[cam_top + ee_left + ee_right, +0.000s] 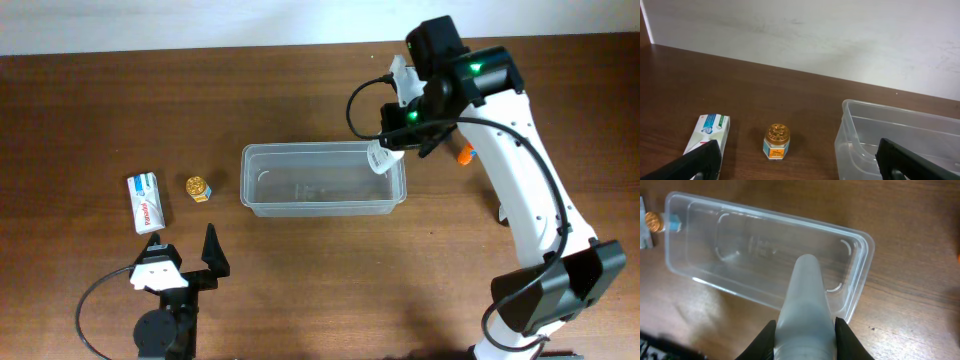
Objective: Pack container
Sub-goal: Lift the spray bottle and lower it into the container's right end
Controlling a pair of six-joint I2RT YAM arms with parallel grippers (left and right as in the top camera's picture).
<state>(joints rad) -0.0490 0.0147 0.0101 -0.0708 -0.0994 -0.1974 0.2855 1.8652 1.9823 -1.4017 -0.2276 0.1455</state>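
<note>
The right gripper moves down with a turn into the container's end nearest the orange item point(838, 271) next and releases the white tube point(805, 305) where the container's bottom is empty.
The clear rectangular container point(322, 179) lies mid-table; it also shows in the right wrist view point(765, 255) and at the right of the left wrist view point(900, 135). It looks empty. My right gripper point(392, 150) is shut on a white translucent tube point(805, 305) and holds it above the container's right end, the tube's tip point(380, 158) over the rim. My left gripper point(185, 255) is open and empty near the table's front left, its fingers apart point(800, 165).
A small gold-lidded balm jar point(197, 187) point(776, 141) and a white toothpaste box point(146, 202) point(707, 135) lie left of the container. An orange item point(465, 155) lies behind my right arm. A pale wall borders the table's far edge.
</note>
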